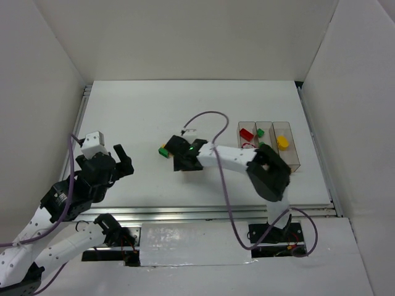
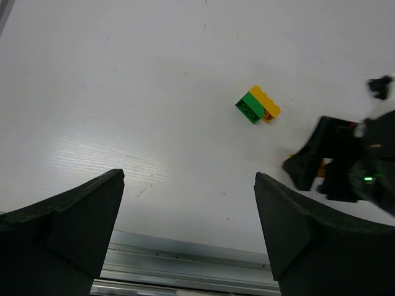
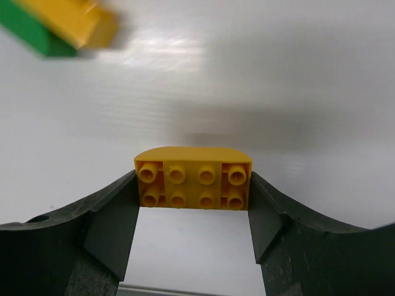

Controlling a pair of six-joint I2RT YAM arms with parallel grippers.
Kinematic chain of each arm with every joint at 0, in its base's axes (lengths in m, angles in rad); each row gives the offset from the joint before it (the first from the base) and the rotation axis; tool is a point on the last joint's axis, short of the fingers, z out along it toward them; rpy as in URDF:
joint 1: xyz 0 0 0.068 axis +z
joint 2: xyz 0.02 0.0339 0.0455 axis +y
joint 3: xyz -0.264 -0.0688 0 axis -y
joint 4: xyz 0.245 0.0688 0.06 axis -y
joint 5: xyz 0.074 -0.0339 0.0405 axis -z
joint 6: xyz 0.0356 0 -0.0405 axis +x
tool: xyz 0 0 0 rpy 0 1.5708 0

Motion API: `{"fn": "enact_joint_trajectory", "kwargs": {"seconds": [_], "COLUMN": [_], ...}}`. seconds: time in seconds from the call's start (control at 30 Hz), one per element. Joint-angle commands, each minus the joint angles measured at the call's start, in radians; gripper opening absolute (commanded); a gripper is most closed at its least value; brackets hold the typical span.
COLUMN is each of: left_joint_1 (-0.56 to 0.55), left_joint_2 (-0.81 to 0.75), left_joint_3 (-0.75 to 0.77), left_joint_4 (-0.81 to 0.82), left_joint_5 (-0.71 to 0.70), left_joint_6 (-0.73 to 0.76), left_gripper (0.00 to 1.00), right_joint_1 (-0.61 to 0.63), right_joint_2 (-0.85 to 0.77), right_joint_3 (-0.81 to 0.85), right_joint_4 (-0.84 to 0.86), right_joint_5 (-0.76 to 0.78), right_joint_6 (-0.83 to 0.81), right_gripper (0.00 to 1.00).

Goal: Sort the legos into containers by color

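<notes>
My right gripper holds a brick whose color matches the container with the yellow brick [image 1: 284,142], so it will swing to the right in the top view, over that container, and let go.
My right gripper [image 3: 192,196] is shut on a yellow studded brick [image 3: 192,179], its fingers pressed on both ends; in the top view the gripper [image 1: 182,161] hides that brick. A green brick [image 1: 166,153] and a yellow brick [image 2: 265,102] lie touching just left of it, also in the left wrist view [image 2: 249,108] and at the top left of the right wrist view [image 3: 37,34]. The three clear containers [image 1: 266,126] stand at the right: a red brick [image 1: 247,134] in the left one, a green brick [image 1: 261,132] in the middle, a yellow brick [image 1: 282,142] in the right. My left gripper [image 2: 188,203] is open and empty at the left [image 1: 121,159].
White walls close in the table on three sides. A metal rail [image 1: 210,214] runs along the near edge. The right arm's purple cable [image 1: 213,123] loops above the table between the gripper and the containers.
</notes>
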Motion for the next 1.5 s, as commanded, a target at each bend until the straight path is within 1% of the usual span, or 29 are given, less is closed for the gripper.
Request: {"fn": "enact_joint_trajectory", "kwargs": {"seconds": [0.0,0.03,0.07,0.13,0.17,0.23,0.27,0.4,0.43,0.47,0.57,0.63,0.8,0.83,0.9,0.93,1.0,1.2,1.23,1.27,1.3,1.33,1.37,1.4,1.43,1.47], "left_joint_1": [0.001,0.001,0.001,0.001,0.001,0.001,0.001,0.001,0.001,0.001,-0.001,0.001,0.001,-0.001,0.001,0.001,0.001,-0.001,0.001,0.001,0.001,0.001,-0.001,0.001,0.001,0.002], "left_joint_2": [-0.013,-0.013,-0.013,-0.011,-0.013,-0.018,-0.021,-0.022,-0.022,-0.021,-0.002,0.008,0.01,0.012,0.015,0.022,0.031,0.048,0.05,0.051,0.051,0.048,0.047,0.038,0.032,0.018], "left_joint_3": [0.011,0.011,0.011,0.012,0.012,0.011,0.009,0.008,0.008,0.006,0.006,0.006,0.003,0.002,0.001,0.001,0.001,0.003,0.005,0.008,0.011,0.014,0.017,0.02,0.024,0.028], "left_joint_4": [0.036,0.036,0.037,0.036,0.036,0.036,0.039,0.042,0.042,0.049,0.051,0.052,0.065,0.065,0.066,0.068,0.066,0.069,0.068,0.063,0.059,0.054,0.039,0.026,0.014,-0.013], "left_joint_5": [0.001,0.003,0.006,0.007,0.009,0.007,0.011,0.014,0.015,0.021,0.032,0.037,0.052,0.053,0.058,0.06,0.063,0.067,0.067,0.064,0.06,0.051,0.028,0.012,-0.006,-0.043], "left_joint_6": [0.021,0.021,0.022,0.021,0.024,0.024,0.024,0.027,0.029,0.033,0.039,0.042,0.055,0.055,0.058,0.059,0.059,0.062,0.061,0.056,0.053,0.047,0.03,0.018,0.003,-0.029], "left_gripper": [1.0,0.99,1.0,1.0,1.0,1.0,1.0,0.99,0.99,1.0,1.0,1.0,1.0,0.99,1.0,1.0,1.0,1.0,1.0,1.0,1.0,0.99,1.0,0.99,0.99,1.0], "right_joint_1": [-0.166,-0.218,-0.327,-0.441,-0.557,-0.677,-0.785,-0.987,-0.996,-1.053,-1.099,-1.119,-1.133,-1.133,-1.133,-1.135,-1.135,-1.132,-1.132,-1.104,-1.072,-1.029,-0.909,-0.845,-0.782,-0.662], "right_joint_2": [-0.314,-0.371,-0.47,-0.552,-0.609,-0.646,-0.648,-0.631,-0.628,-0.626,-0.588,-0.554,-0.487,-0.484,-0.464,-0.456,-0.444,-0.477,-0.493,-0.517,-0.573,-0.603,-0.652,-0.67,-0.681,-0.68], "right_joint_3": [-0.161,-0.201,-0.241,-0.332,-0.352,-0.38,-0.386,-0.395,-0.398,-0.406,-0.409,-0.397,-0.38,-0.377,-0.366,-0.351,-0.335,-0.314,-0.318,-0.332,-0.361,-0.373,-0.381,-0.387,-0.389,-0.386], "right_joint_4": [0.031,0.037,0.05,0.061,0.069,0.064,0.064,0.072,0.077,0.092,0.123,0.117,0.138,0.144,0.133,0.124,0.107,0.089,0.092,0.119,0.182,0.21,0.243,0.302,0.325,0.369], "right_joint_5": [0.063,0.055,0.048,0.041,0.041,0.043,0.037,0.015,0.031,0.037,0.058,0.078,0.063,0.06,0.061,0.063,0.072,0.06,0.014,-0.035,-0.081,-0.147,-0.185,-0.224,-0.265,-0.376], "right_joint_6": [-0.033,-0.038,-0.044,-0.076,-0.09,-0.122,-0.133,-0.142,-0.136,-0.131,-0.101,-0.081,-0.071,-0.071,-0.067,-0.065,-0.064,-0.067,-0.079,-0.109,-0.17,-0.206,-0.253,-0.299,-0.386,-0.437], "right_gripper": [0.38,0.38,0.39,0.39,0.38,0.38,0.38,0.39,0.39,0.4,0.4,0.4,0.45,0.55,0.66,0.77,0.86,0.93,0.93,0.93,0.96,0.96,0.96,0.97,0.97,1.0]}}
